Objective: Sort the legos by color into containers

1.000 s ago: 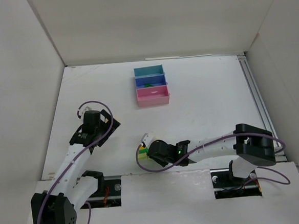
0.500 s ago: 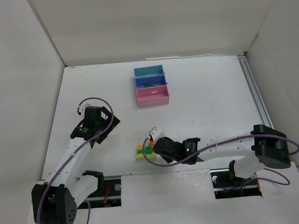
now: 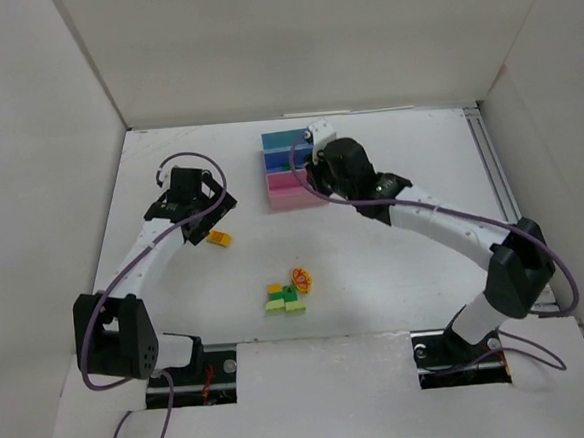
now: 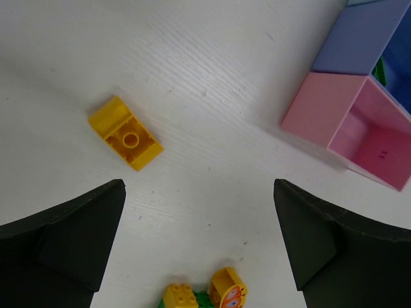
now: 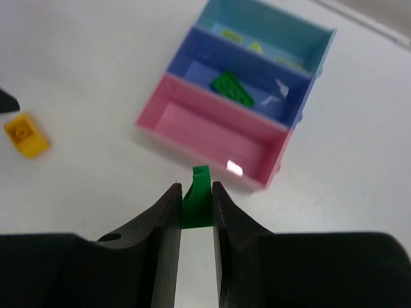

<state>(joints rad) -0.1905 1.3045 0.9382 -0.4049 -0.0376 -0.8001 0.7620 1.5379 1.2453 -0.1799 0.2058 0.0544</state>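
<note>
The blue tray is below my right gripper and to its left in the top view. My right gripper will move over it next with the matching brick, go down and let go.
Three joined trays stand at the back: teal, blue and pink. My right gripper hangs over their right side. In the right wrist view it is shut on a dark green brick, held just short of the pink tray. Another dark green brick lies in the blue tray. Light green pieces lie in the teal tray. My left gripper is open and empty, above the table next to a yellow brick.
A small pile of yellow and green bricks with a round orange butterfly piece lies near the table's front middle. It also shows at the bottom of the left wrist view. White walls enclose the table on three sides.
My right arm has swung from the brick pile at the front up to the trays with the dark green brick. My left gripper moved farther back, and a yellow brick now shows beside it.
</note>
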